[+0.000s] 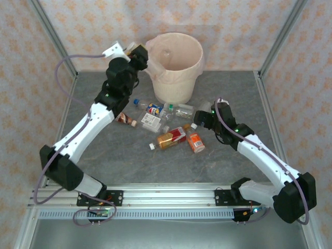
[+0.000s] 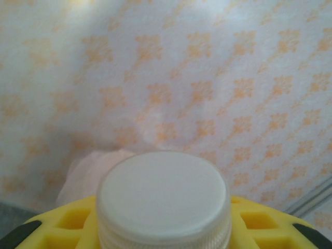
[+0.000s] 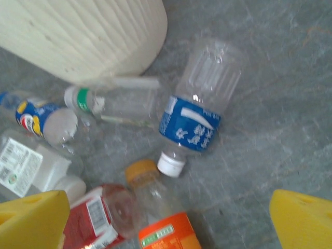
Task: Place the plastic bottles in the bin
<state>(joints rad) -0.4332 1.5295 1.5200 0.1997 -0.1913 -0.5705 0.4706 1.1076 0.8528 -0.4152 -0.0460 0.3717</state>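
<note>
The bin's opening is right beside my left gripper, so next I should carry the bottle in that gripper outward over the bin's bagged rim and release it inside.
My left gripper is raised beside the left rim of the bin, shut on a bottle. In the left wrist view the bottle's white cap sits between my yellow fingers, with the bin's pinkish bag behind it. Several plastic bottles lie on the table in front of the bin: a clear one with a blue label, an orange-labelled one with a yellow cap, and a red-labelled one. My right gripper hovers open over them, its fingertips wide apart.
More bottles lie to the left: a dark one, a blue-and-yellow one and a white-labelled one. The bin's ribbed wall stands just beyond the pile. Patterned walls and metal posts close in the table.
</note>
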